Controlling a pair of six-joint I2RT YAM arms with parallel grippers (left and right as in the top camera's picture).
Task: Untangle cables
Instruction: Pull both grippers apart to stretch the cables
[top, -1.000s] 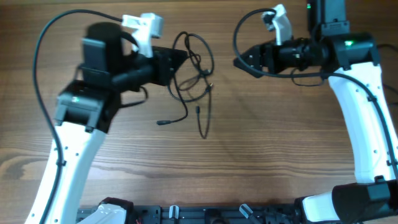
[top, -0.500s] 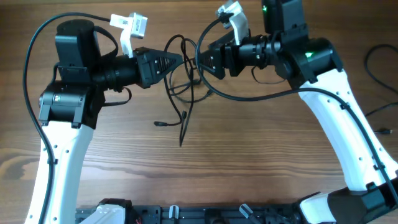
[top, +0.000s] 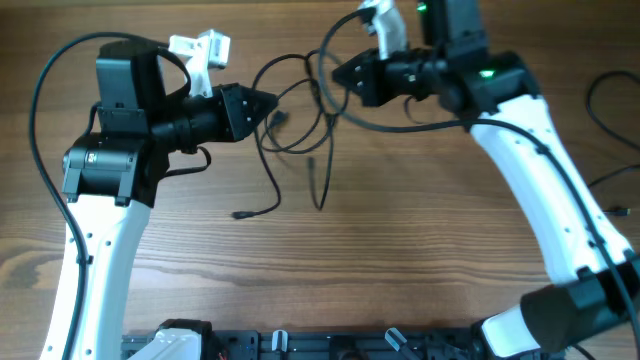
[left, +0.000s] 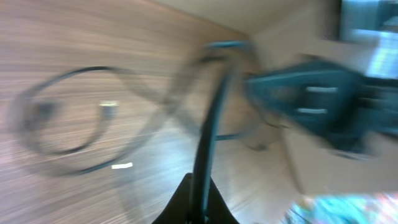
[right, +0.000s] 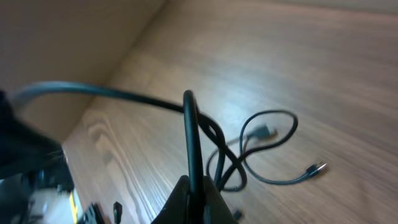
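Observation:
I should next move my left gripper to the left in the overhead view and then let go of the piece of cable. The wood is open on that piece's side away from the loops.
The cables (top: 318, 172) are thin black cords tangled in loops between my two grippers at the back middle of the table. My left gripper (top: 270, 104) points right and is shut on one strand (left: 210, 118), which runs up from its tips (left: 198, 194) in the blurred left wrist view. My right gripper (top: 338, 76) points left and is shut on another strand (right: 191, 134) just above its tips (right: 194, 190). Loose loops (right: 287, 132) and a small plug (right: 317, 167) lie on the wood below. One tail ends in a plug (top: 240, 214); another hangs straight down.
The wooden table (top: 430, 250) stretches toward the front. A separate black cable (top: 598, 95) lies at the right edge. A black rail (top: 300, 345) runs along the front edge. Thick black wires arch over both white arms.
My right gripper came in from the right and shut on a strand of the tangle. The left gripper stayed shut on its strand, and the loose tails shifted on the table.

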